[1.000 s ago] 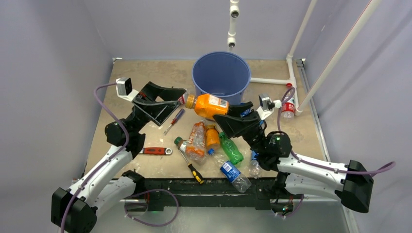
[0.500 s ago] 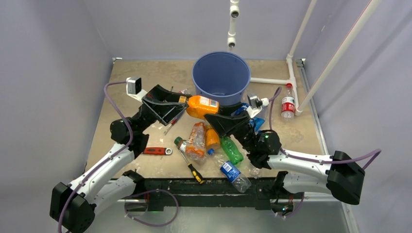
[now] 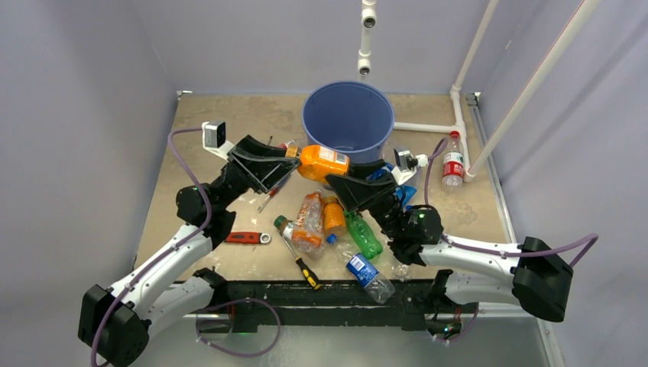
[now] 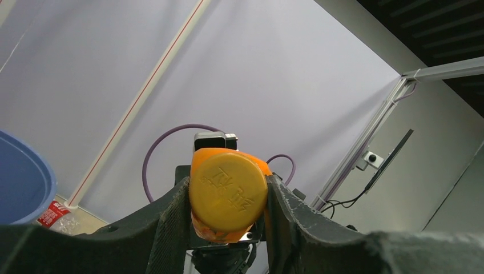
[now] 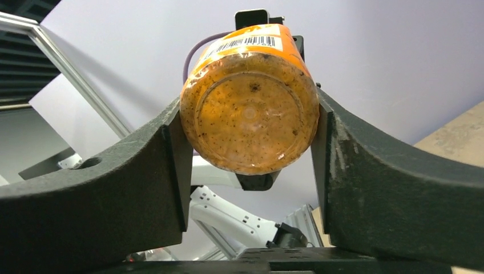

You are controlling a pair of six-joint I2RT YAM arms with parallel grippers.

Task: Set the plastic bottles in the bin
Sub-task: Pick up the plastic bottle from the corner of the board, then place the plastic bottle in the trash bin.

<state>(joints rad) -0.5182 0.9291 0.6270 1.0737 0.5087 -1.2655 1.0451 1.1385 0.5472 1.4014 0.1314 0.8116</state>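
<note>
The bin stands outward of my gripper. My left gripper should next swing outward, tip down over the blue bin's opening (image 3: 348, 115) and release the orange bottle (image 3: 321, 163).
An orange bottle (image 3: 321, 163) hangs level in the air just in front of the blue bin (image 3: 309, 122). My right gripper (image 3: 353, 170) is shut on its base end (image 5: 249, 117), with both pads against its sides. My left gripper (image 3: 291, 154) is shut on its yellow-orange cap (image 4: 228, 191), a finger pressing on each side. Several more plastic bottles lie on the table between the arms: a crushed clear one (image 3: 309, 222), a small orange one (image 3: 334, 216), a green one (image 3: 363, 235) and a blue-labelled one (image 3: 363, 271). A slice of the bin (image 4: 23, 182) shows in the left wrist view.
A red-labelled bottle (image 3: 453, 164) lies at the right by the white pipe frame (image 3: 458, 115). A red wrench (image 3: 246, 238), a yellow-and-black screwdriver (image 3: 302, 260) and a red screwdriver (image 3: 273, 191) lie among the bottles.
My left gripper swung right to the orange bottle's cap and closed on it. My right arm shifted left, bringing the bottle nearer the bin's front.
</note>
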